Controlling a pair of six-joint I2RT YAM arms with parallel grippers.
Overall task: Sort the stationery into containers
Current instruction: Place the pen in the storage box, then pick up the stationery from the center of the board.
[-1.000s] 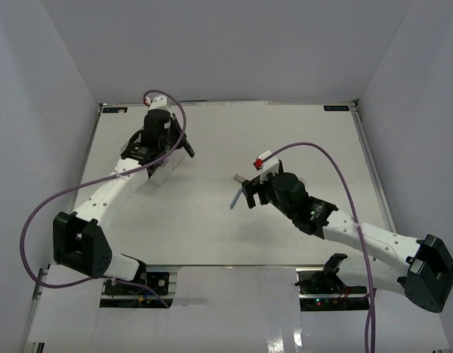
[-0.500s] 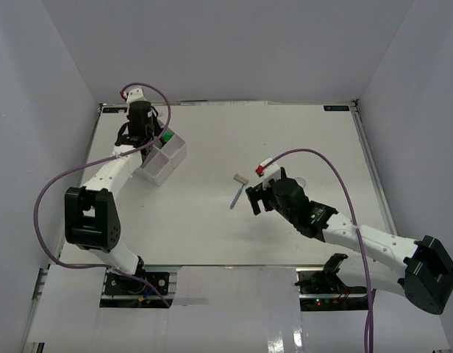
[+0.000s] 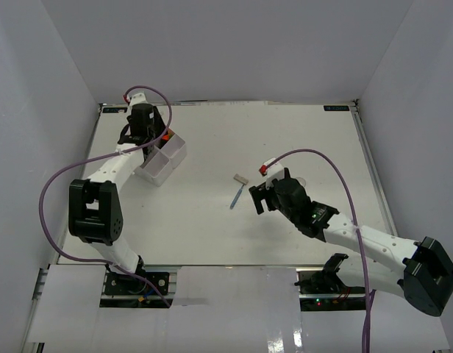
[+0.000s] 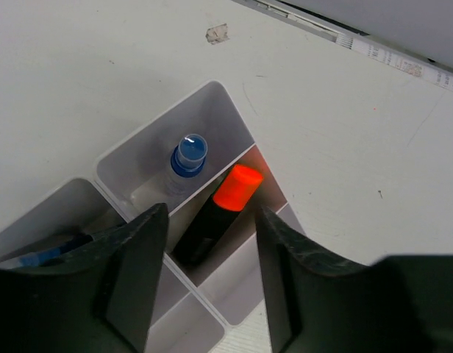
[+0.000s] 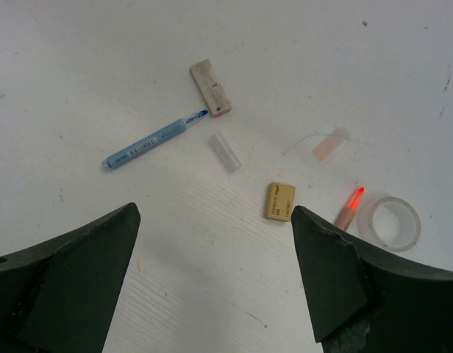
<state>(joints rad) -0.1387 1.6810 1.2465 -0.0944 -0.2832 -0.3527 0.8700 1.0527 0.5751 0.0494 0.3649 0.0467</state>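
Observation:
The pink pen's tip is close beside the clear tape ring, so my right gripper should turn, then lower onto the clear tape ring's side (image 3: 304, 180) (image 5: 415, 229) opposite the pen.
The white six-compartment tray (image 4: 234, 103) stands at the table's back left (image 3: 159, 168). It holds a blue-capped white bottle (image 4: 187, 158), an orange highlighter (image 4: 220, 213) with a black body, and blue pens (image 4: 48, 256), each in its own compartment. My left gripper (image 4: 208, 294) hovers open and empty above the tray. My right gripper (image 5: 212, 294) is open and empty above the table. Beyond it lie a blue pen (image 5: 153, 140), a long eraser (image 5: 210, 87), a yellow eraser (image 5: 281, 201), a pink pen's tip (image 5: 349, 206) and a clear tape ring (image 5: 389, 223).
A clear pen cap (image 5: 225, 152) and a small clear pinkish piece (image 5: 330, 143) lie among the loose items. In the top view the blue pen (image 3: 236, 197) and long eraser (image 3: 241, 179) lie mid-table, just left of my right gripper (image 3: 257, 198). White walls enclose the table.
My left arm has swung back and left, off the tray's middle; the orange highlighter now shows in the tray. My right gripper has drawn slightly back from the blue pen.

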